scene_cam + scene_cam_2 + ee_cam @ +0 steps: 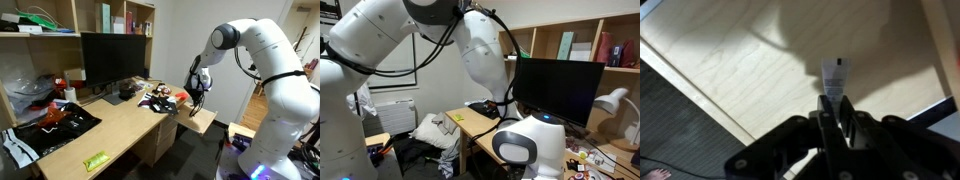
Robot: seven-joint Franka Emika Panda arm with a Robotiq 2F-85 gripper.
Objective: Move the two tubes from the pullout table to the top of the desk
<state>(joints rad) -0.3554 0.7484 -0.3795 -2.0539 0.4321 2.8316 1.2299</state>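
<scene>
I should next lift the tube across, lower it onto the bare desktop toward the green packet and release it, because that wood is past the clutter from my gripper.
In the wrist view a small whitish tube (832, 74) sticks out from between my gripper's (833, 104) black fingertips, which are shut on its near end. Below it lies the light-wood pullout table (730, 60), with the shadow of the gripper and arm on the board. In an exterior view the gripper (197, 96) hangs just above the pullout table (205, 120) at the right end of the desk (115, 128). The tube is too small to make out there. Only this one tube shows. The other exterior view is mostly filled by the arm.
A black monitor (112, 58) stands at the back of the desk, with clutter (160, 98) beside it and a dark bag (55, 120) further left. A flat green packet (96, 160) lies near the front edge. Dark floor (680, 130) shows beyond the board's edge.
</scene>
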